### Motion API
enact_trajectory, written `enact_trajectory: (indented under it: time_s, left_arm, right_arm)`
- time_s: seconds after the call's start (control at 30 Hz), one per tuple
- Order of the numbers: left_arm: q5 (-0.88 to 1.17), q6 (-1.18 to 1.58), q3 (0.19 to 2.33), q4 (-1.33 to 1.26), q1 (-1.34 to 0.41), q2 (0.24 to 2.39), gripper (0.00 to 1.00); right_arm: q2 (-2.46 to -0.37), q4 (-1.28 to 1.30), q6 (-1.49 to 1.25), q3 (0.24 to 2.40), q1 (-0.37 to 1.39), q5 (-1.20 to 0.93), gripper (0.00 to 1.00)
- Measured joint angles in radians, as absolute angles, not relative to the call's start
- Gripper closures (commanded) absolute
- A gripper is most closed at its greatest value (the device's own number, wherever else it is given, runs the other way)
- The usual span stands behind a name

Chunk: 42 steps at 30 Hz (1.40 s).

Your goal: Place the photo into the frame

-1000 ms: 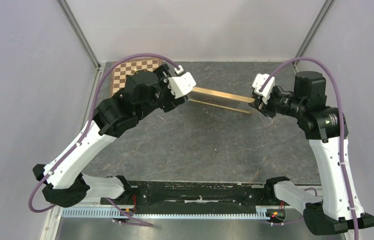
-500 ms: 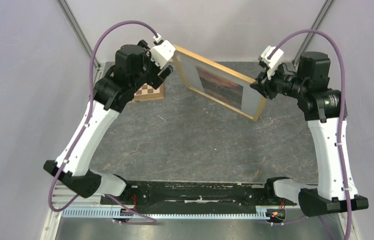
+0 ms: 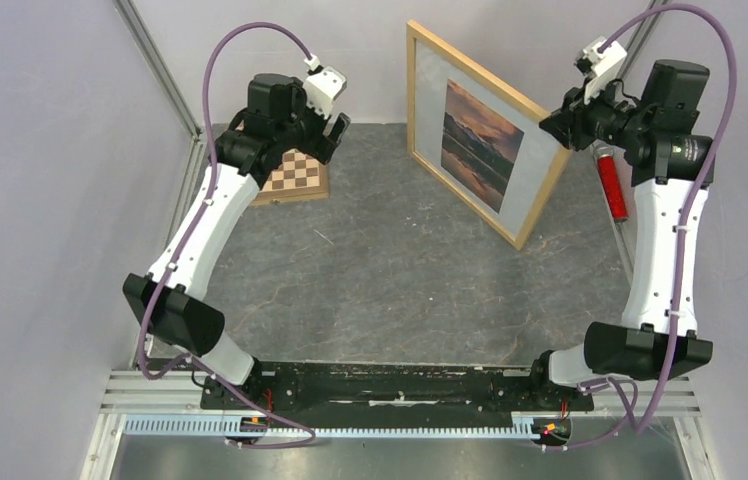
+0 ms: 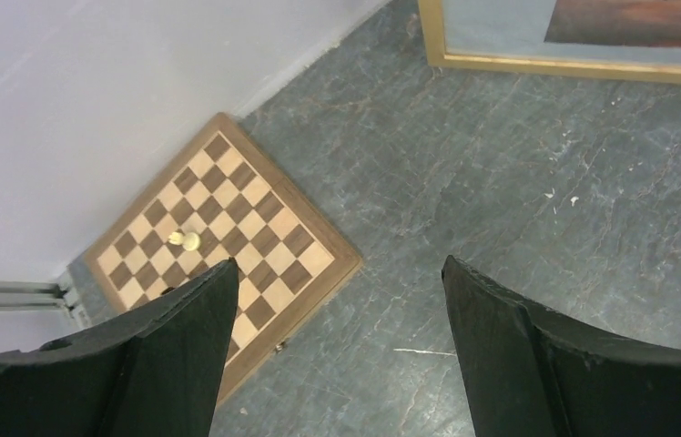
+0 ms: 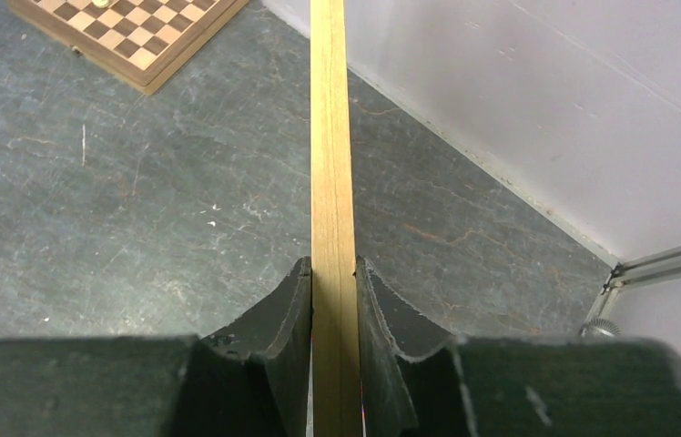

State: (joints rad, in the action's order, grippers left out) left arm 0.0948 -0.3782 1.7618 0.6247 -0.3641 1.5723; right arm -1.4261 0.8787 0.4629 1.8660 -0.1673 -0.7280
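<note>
Next, my right gripper swings toward the red cylinder, then down and back, and releases the frame (image 3: pixel 525 105) flat on the tabletop, since the photo already sits inside.
The light wood frame (image 3: pixel 525 105) stands upright on its lower edge, slanting from the back wall toward the right. Behind its pale mat sits the photo (image 3: pixel 481 142), a sunset mountain lake. My right gripper (image 3: pixel 562 128) is shut on the frame's upper right edge; in the right wrist view the wooden edge (image 5: pixel 331 137) runs straight up from between the two black fingers (image 5: pixel 291 314). My left gripper (image 3: pixel 335 125) hangs open above the chessboard's right side, clear of the frame, with nothing between its fingers (image 4: pixel 487 319). The frame's bottom corner (image 4: pixel 464 56) shows at the top of the left wrist view.
A checkered wooden chessboard (image 3: pixel 295 178) lies at the back left with a small pale piece (image 4: pixel 184 239) on it. A red cylinder (image 3: pixel 611 185) lies by the right wall, behind the right arm. Walls close the table on three sides.
The frame went from being held on edge between both grippers to standing upright in the right one alone. My left gripper let go and pulled back left over the chessboard. The right gripper rose with the frame.
</note>
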Motion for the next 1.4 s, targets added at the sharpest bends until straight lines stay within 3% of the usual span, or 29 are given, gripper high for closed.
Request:
enact_trajectory:
  time_s: [0.57, 1.07, 1.4]
  left_arm:
    - [0.208, -0.295, 1.650, 0.566, -0.360, 1.642, 0.14]
    - [0.242, -0.252, 1.629, 0.565, -0.382, 1.641, 0.15]
    - [0.242, -0.250, 1.629, 0.565, -0.426, 1.641, 0.16]
  right_arm:
    - [-1.598, 0.853, 0.502, 1.985, -0.380, -0.902, 1.00]
    - [-1.760, 0.868, 0.570, 2.028, -0.648, -0.926, 1.00]
    - [-1.832, 1.114, 0.731, 1.777, -0.685, -0.928, 1.00]
